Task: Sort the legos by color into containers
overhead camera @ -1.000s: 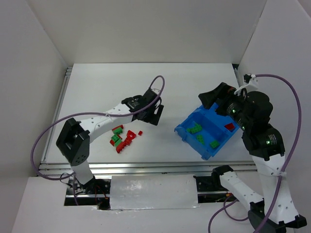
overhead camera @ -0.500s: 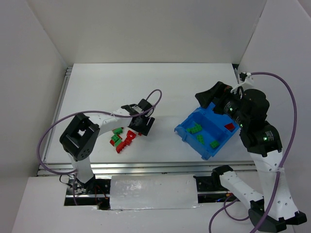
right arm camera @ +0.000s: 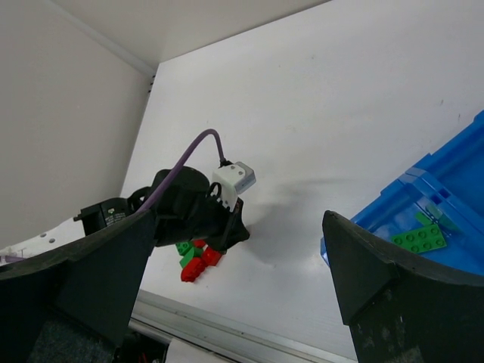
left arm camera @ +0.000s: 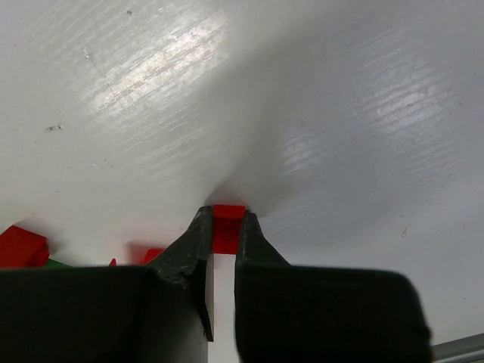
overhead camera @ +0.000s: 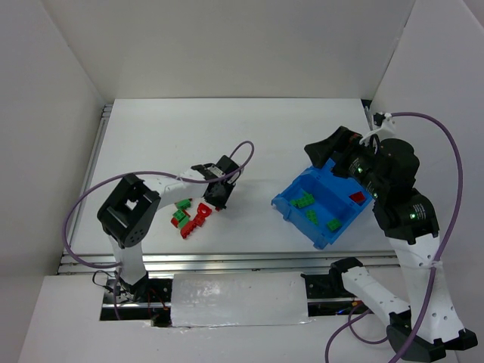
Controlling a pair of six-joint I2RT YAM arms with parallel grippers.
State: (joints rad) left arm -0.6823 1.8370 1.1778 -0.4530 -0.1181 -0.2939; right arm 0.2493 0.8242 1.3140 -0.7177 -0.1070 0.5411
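Next, the left gripper lifts the red lego outward and across, over the bin's far section (overhead camera: 344, 187), which already holds a red lego.
In the left wrist view my left gripper (left arm camera: 225, 220) is shut on a small red lego (left arm camera: 228, 213) that rests on the white table. From above, the left gripper (overhead camera: 217, 199) stands at the right edge of a small pile of red legos (overhead camera: 198, 217) and green legos (overhead camera: 181, 204). The blue bin (overhead camera: 289, 204) lies to the right; one compartment has green legos (overhead camera: 304, 200), another has a red one (overhead camera: 357, 197). My right gripper (overhead camera: 324, 153) hovers wide open over the bin's far corner, holding nothing. The right wrist view shows the bin (right arm camera: 454, 170) and the pile (right arm camera: 195, 265).
An aluminium rail (overhead camera: 227, 260) runs along the table's near edge. White walls close in the left, back and right sides. A purple cable (overhead camera: 240, 151) loops above the left wrist.
My left gripper came down towards the pile onto the lone red lego and closed on it. The right arm shifted slightly early on, then stayed still.
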